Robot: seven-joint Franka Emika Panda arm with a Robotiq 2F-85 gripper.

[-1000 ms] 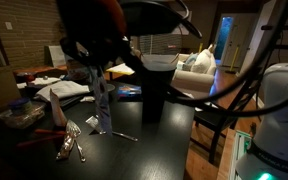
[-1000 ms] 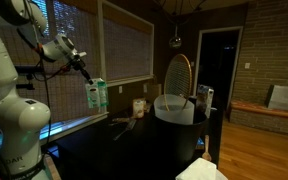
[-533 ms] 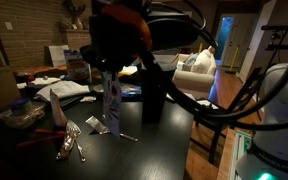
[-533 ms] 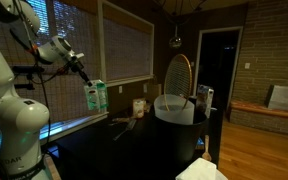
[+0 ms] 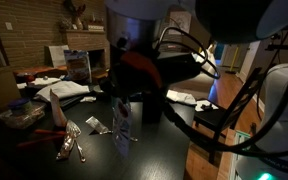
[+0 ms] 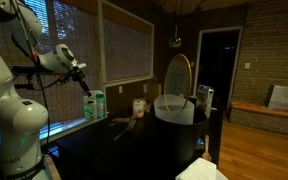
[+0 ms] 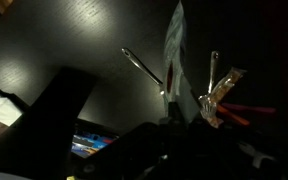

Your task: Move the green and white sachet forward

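Observation:
My gripper will move away from the cutlery and down over bare tabletop, and let go of the sachet's top edge, because a spoon is beside the hanging sachet.
The green and white sachet [image 5: 122, 127] hangs upright from my gripper [image 5: 124, 100], its lower end close over the dark table [image 5: 169, 155]. In both exterior views the gripper [image 6: 84, 87] is shut on the sachet's top edge, and the sachet [image 6: 94, 105] shows green and white by the window. In the wrist view the sachet [image 7: 174, 55] runs away from the jaws [image 7: 169, 118] over the black tabletop. Whether the sachet touches the table cannot be told.
Metal spoons and forks [image 5: 70, 146] and a red-handled tool [image 5: 46, 137] lie on the table at the left, with a clear wrapper [image 5: 95, 125] behind them. A spoon [image 7: 139, 65] lies beside the sachet. A dark bowl [image 6: 174, 108] stands at the far end.
My gripper has moved down and across the table with the sachet still held. The sachet now hangs lower, close to the tabletop.

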